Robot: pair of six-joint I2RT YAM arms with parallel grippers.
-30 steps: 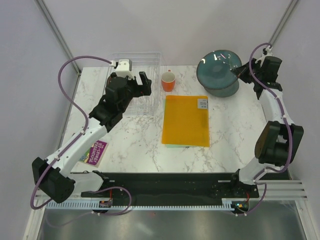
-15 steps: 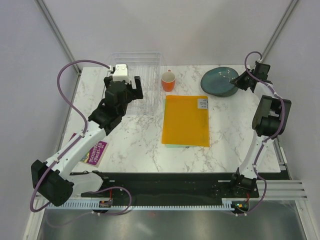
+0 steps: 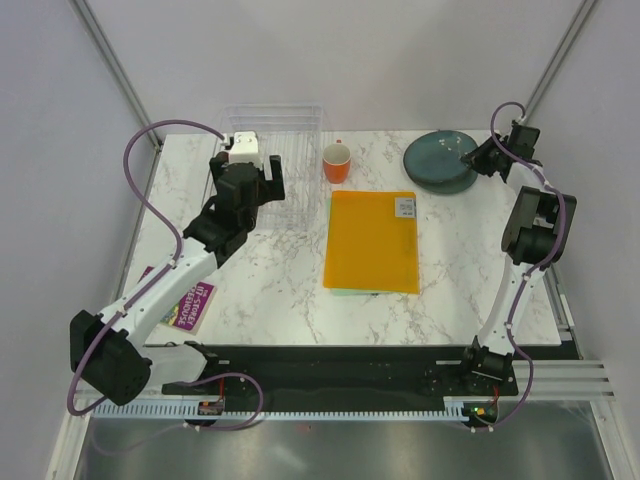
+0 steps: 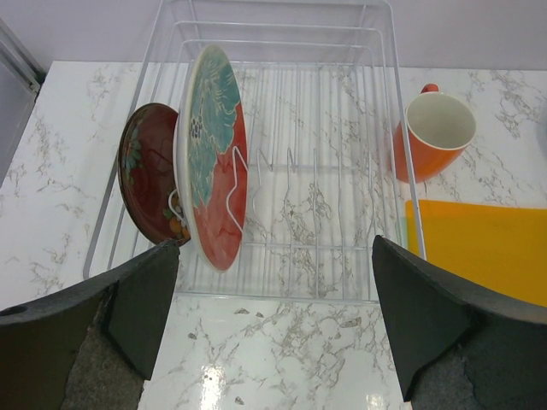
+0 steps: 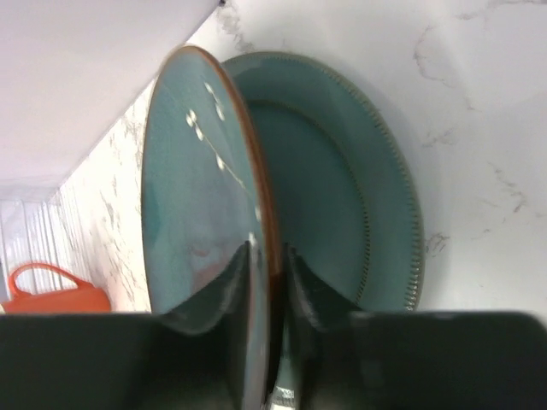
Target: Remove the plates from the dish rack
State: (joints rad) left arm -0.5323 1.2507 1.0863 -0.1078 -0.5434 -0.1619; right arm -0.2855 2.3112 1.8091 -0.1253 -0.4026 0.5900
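My left gripper needs to move down and outward to close on the red plate's white rim (image 4: 184,175), which is exposed because the plate is standing upright.
The clear dish rack (image 4: 282,171) holds two upright plates at its left end: a red plate with a teal pattern (image 4: 212,162) and a dark red plate (image 4: 147,184) behind it. My left gripper (image 4: 273,342) is open and empty, just in front of the rack's near wall, and it also shows in the top view (image 3: 247,172). My right gripper (image 5: 269,265) is shut on the rim of a teal plate (image 5: 197,188), which it holds tilted just above a second teal plate (image 5: 350,213) lying on the table at the back right (image 3: 440,160).
An orange cup (image 3: 337,162) stands right of the rack, also in the left wrist view (image 4: 432,132). A flat orange-yellow folder (image 3: 372,240) lies mid-table. A purple leaflet (image 3: 187,305) lies at the front left. The right gripper (image 3: 480,158) is near the table's back right corner.
My right arm has lowered the teal plate from high above the table down to just over the other teal plate. My left gripper has shifted slightly left and to the front at the rack.
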